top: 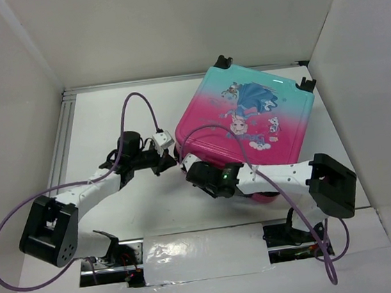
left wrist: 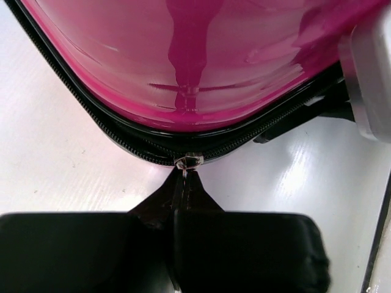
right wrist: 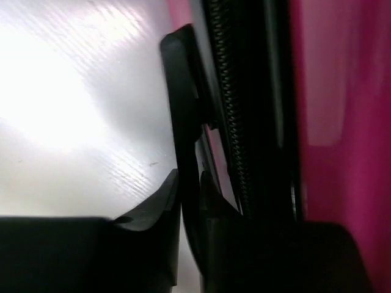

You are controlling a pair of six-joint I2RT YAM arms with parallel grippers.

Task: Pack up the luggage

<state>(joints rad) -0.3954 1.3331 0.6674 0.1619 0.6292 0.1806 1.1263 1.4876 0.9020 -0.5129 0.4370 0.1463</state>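
Observation:
The slider sits at the rounded corner with zip line running on past, so my left gripper moves outward along the luggage's side toward the wheels next.
The luggage lies flat and closed on the white table, its pink-to-teal princess shell facing up and its wheels at the far edge. My left gripper is at its near-left corner. In the left wrist view it is shut on the zipper pull, just below the silver slider on the black zip line. My right gripper is beside it on the same pink edge. Its fingers are pressed on either side of a black strap that runs along the zip.
White walls box in the table on three sides. An aluminium rail runs down the left side. Purple cables loop above both arms. A strip of foil tape lies between the arm bases at the near edge.

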